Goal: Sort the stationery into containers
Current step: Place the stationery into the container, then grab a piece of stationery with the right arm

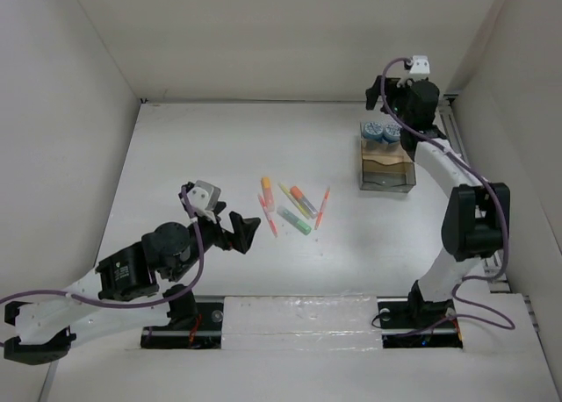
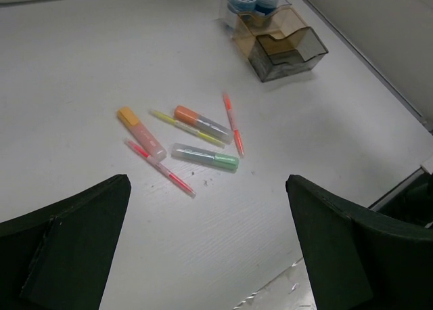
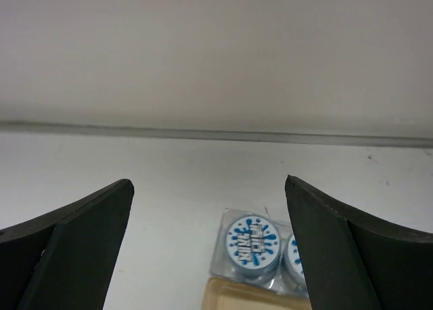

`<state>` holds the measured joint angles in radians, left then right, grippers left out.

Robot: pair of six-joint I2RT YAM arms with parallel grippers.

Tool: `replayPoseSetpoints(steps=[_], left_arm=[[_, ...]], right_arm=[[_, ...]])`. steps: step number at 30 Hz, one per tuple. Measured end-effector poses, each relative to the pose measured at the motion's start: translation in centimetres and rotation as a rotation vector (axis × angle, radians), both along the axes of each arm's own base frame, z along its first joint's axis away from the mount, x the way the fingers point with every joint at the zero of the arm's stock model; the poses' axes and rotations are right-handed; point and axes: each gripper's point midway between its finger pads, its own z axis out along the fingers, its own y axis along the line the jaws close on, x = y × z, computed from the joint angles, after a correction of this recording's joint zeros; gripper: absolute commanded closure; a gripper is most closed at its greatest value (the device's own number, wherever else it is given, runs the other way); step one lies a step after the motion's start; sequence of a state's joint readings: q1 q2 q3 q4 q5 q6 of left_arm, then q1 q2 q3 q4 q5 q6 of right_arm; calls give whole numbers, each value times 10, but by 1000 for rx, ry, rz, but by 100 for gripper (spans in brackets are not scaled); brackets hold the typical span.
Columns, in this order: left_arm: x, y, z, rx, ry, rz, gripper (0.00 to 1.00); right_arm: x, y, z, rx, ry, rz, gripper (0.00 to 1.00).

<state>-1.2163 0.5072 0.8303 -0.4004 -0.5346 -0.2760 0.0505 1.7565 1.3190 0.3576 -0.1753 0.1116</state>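
Observation:
The orange-red pen lies nearest the organizer, so the right gripper will move back and down from above the tubs and close on that pen's middle.
Several pens and markers (image 1: 290, 207) lie loose on the white table, left of the clear organizer box (image 1: 386, 167). In the left wrist view they are an orange-capped pink marker (image 2: 141, 131), a yellow pen (image 2: 186, 127), an orange marker (image 2: 201, 123), an orange-red pen (image 2: 233, 123), a green marker (image 2: 206, 157) and a pink pen (image 2: 160, 166). Two blue-and-white tubs (image 1: 380, 132) sit in the organizer's back compartment (image 3: 253, 246). My left gripper (image 1: 246, 229) hangs open just short of the pens (image 2: 206, 183). My right gripper (image 1: 379, 104) is open above the tubs (image 3: 208, 185), holding nothing.
White enclosure walls stand at the back, left and right. The organizer (image 2: 281, 42) is close to the right wall, and its front tan compartments hold nothing. The arm bases and a clear strip (image 1: 299, 319) run along the near edge.

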Motion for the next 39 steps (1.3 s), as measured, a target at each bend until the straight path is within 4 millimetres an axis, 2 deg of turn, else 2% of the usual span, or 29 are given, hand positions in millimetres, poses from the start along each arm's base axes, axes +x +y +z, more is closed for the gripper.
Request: replayPoseSetpoints(steps=[2,3,4,7,9,10,12,14,16,19,22,26,28,29,30,31,33,39], left_arm=[[5,3,-2,0,7,44,1],[9,4,-4,6,13,76,1],[12,5,-8,20,26,106,1],[24,4,-24,89,79,212,1],[29,-1,-31,113,106,259,1],[31,-4,-36,124,119,271,1],[32,-11,-45,126,152,281,1],[29,-18,-47,81,189,272,1],[25,-28,-41,8,218,242,1],[21,-45,-27,-101,239,183,1],[22,-61,-30,-99,279,178,1],[37,-94,-35,-23,350,197,1],[57,-103,-52,-2,433,196,1],[74,-94,-63,3,479,226,1],[98,-75,-75,5,518,295,1],[113,-58,-81,4,537,354,1],[131,-26,-88,2,551,456,1],[115,9,-71,3,497,532,1]], right_arm=[[-8,15,32,1,-5,-122,0],[-21,34,54,14,-17,-186,0],[-28,41,62,19,-25,-217,0],[-82,89,92,64,-40,-275,0],[-119,113,98,100,-27,-234,0],[-134,116,98,121,-11,-218,0],[-152,111,94,158,29,-223,0],[-164,105,81,195,85,-255,0],[-176,104,56,204,160,-302,0],[-196,118,5,180,301,-314,0],[-213,129,-48,124,436,-329,0],[-222,130,-100,56,557,-383,3],[-221,130,-119,39,603,-402,4],[-219,129,-127,36,622,-408,4],[-218,129,-135,35,641,-416,6],[-217,129,-141,36,657,-418,6],[-216,129,-152,42,685,-419,6],[-218,142,-185,26,764,-389,14]])
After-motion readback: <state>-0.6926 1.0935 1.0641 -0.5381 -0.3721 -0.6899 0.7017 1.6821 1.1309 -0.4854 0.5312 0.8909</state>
